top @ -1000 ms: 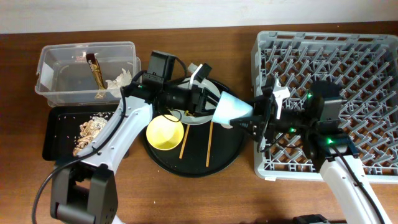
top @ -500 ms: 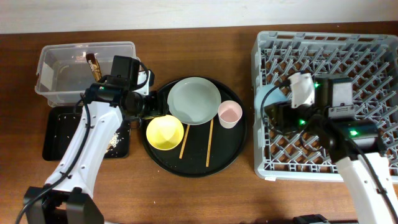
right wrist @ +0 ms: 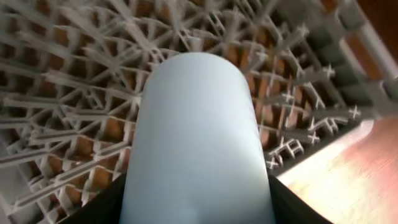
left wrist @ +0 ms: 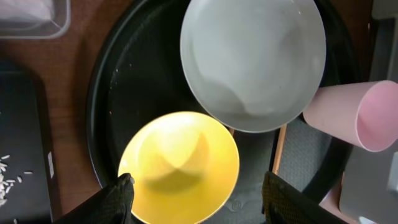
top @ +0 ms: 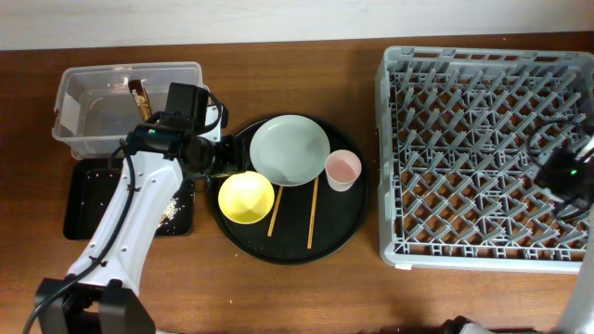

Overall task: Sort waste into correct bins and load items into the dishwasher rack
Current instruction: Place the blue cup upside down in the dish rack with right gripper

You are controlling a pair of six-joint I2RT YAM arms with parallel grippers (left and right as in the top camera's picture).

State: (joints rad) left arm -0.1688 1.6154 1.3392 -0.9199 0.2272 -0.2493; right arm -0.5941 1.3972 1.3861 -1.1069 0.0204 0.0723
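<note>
The pegs at the rack's near corner [top: 536, 221] are empty below my right gripper. I need to move my right gripper down and let go of the blue cup among those pegs.
In the left wrist view my left gripper [left wrist: 199, 200] stands open just above the yellow bowl [left wrist: 179, 167], one finger [left wrist: 115, 202] at its left rim. The bowl [top: 246, 198], pale green plate [top: 290, 149], pink cup [top: 342, 170] and two chopsticks [top: 275, 211] lie on the round black tray [top: 348, 227]. From overhead the left gripper [top: 220, 160] hangs over that tray's left edge. My right gripper [right wrist: 198, 205] is shut on the blue cup [right wrist: 196, 143] above the dishwasher rack [right wrist: 74, 93]. That arm [top: 566, 181] is a blur at the rack's right edge.
The clear tub [top: 125, 107] at the back left holds the wrapper stick [top: 141, 100]. In front of it the shallow black tray [top: 93, 209] carries food scraps [top: 172, 209] and rice grains. The grey rack [top: 483, 158] fills the right half of the table.
The right arm has carried the blue cup from the rack's left side to its far right edge. The left arm drew back from the cup to the round tray's left side, then stayed still.
</note>
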